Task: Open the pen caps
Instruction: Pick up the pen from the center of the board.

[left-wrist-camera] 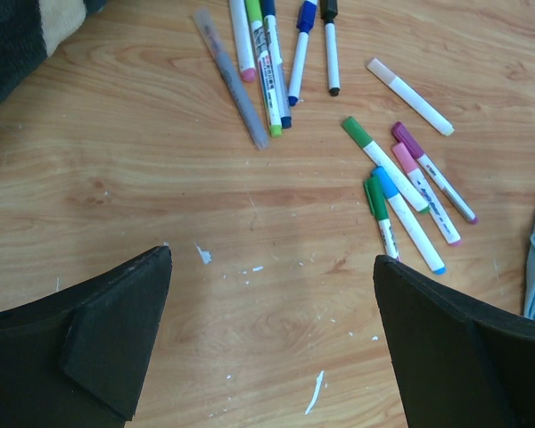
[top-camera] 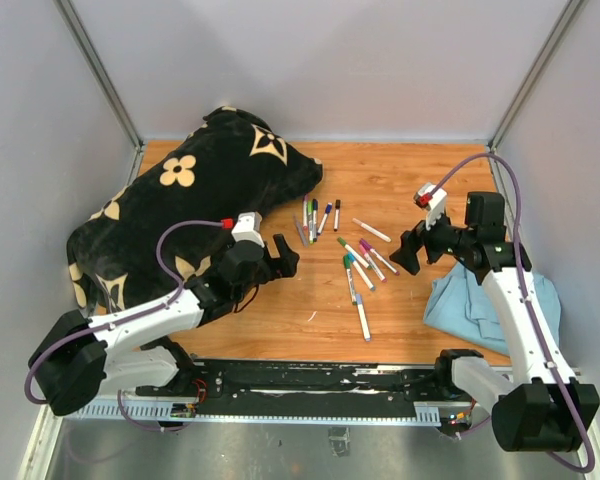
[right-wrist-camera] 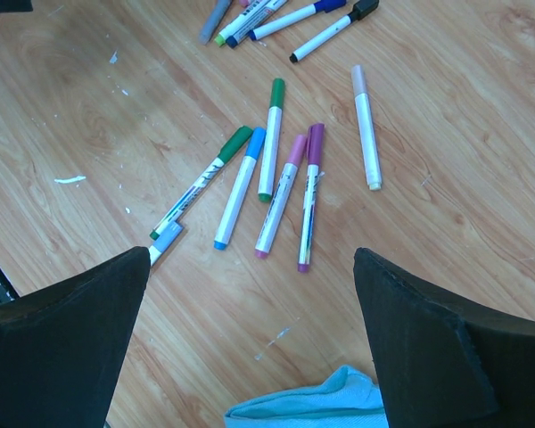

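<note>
The grey marker, nearest of the back cluster, is outward and below, so the robot's left gripper needs to reach outward and down onto the marker's near half to close.
Several capped markers lie on the wooden table [top-camera: 400,180]. One cluster [top-camera: 318,215] lies at the back, with blue [left-wrist-camera: 307,12] and black [right-wrist-camera: 365,9] caps. A second cluster [top-camera: 362,262] lies in the middle, with green [left-wrist-camera: 357,130], purple [left-wrist-camera: 403,135], pink [left-wrist-camera: 405,159] and blue [left-wrist-camera: 385,182] caps; it also shows in the right wrist view [right-wrist-camera: 276,89]. All the caps that show sit on their barrels. My left gripper [top-camera: 280,256] [left-wrist-camera: 272,267] is open and empty, left of the markers. My right gripper [top-camera: 406,250] [right-wrist-camera: 250,259] is open and empty, right of them.
A black cushion with cream flower patterns [top-camera: 200,190] fills the back left. A light blue cloth [top-camera: 480,300] lies at the right under my right arm and shows in the right wrist view [right-wrist-camera: 312,401]. Grey walls enclose the table.
</note>
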Controlling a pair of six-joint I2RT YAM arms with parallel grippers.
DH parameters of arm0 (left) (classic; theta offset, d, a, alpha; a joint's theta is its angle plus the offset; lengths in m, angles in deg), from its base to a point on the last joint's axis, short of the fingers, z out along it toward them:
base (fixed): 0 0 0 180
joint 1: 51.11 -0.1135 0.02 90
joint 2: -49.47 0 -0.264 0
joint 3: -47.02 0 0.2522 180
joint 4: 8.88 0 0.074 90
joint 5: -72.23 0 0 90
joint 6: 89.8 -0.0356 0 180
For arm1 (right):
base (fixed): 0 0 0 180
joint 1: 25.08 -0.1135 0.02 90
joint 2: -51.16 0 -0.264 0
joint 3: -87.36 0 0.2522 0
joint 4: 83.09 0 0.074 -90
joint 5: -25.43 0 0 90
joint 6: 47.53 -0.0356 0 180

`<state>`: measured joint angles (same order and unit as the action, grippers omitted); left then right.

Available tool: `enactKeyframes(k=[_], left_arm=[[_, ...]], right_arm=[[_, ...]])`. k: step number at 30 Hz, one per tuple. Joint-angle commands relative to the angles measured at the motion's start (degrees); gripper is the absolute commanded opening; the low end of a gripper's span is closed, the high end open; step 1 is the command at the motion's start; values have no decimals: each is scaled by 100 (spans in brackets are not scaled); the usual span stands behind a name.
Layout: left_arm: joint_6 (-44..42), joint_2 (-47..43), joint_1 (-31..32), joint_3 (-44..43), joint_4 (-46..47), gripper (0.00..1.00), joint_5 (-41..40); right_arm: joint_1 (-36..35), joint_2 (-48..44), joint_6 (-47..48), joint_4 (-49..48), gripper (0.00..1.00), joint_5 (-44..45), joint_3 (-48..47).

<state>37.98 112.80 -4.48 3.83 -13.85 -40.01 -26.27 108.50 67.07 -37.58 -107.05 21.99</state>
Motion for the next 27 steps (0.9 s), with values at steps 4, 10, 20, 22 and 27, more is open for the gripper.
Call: enactKeyframes(k=[4, 10, 20, 22, 27], left_arm=[[31, 222, 39, -395, -478, 99, -350], [51, 290, 34, -345, -146, 99, -185], [45, 1275, 30, -996, -133, 99, -208], [32, 1544, 30, -1214, -249, 99, -224], [-59, 2215, 30, -1763, -557, 99, -262]], right_arm=[[-348, 330, -156, 260, 98, -76, -672], [-408, 523, -227, 157, 98, -26, -691], [-408, 480, 56, 213, 98, 578, -351], [-408, 521, 54, 232, 98, 653, -375], [-408, 604, 62, 235, 98, 889, -360]])
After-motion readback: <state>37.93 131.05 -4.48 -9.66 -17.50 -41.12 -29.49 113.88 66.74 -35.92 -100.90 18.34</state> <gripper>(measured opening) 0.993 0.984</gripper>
